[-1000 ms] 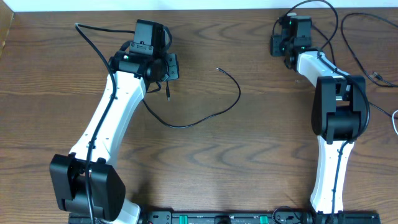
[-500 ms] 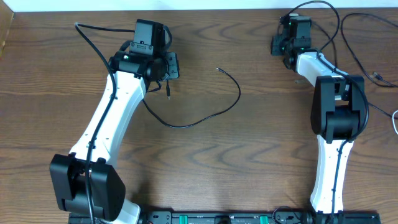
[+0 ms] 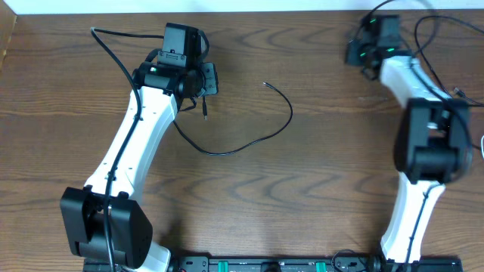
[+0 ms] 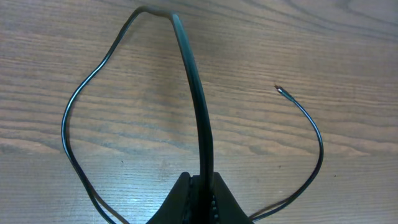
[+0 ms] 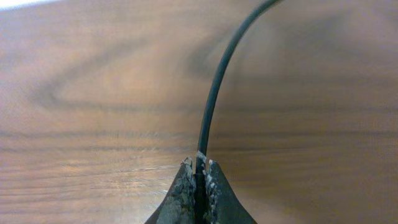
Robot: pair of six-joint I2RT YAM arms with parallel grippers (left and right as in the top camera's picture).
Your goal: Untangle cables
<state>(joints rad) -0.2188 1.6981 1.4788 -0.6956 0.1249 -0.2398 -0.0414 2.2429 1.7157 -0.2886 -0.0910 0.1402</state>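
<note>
My left gripper moves to the right in the overhead view toward the cable's free tip next and opens, since this cable lies clear of the others.
A thin black cable lies in a loop on the wooden table, its free tip pointing to the far side. My left gripper is shut on this cable near its plug end. In the left wrist view the cable rises from the shut left gripper, arches over and runs down the left. At the far right, my right gripper is shut on another black cable, which climbs out of the right gripper toward the top right. More black cables trail by the right edge.
The table's far edge runs just behind both grippers. The right arm is blurred in the overhead view. The arms' bases and a black rail stand along the near edge.
My right gripper has shut on the black cable and the right arm has swung to the right. The left arm and its cable have stayed still.
</note>
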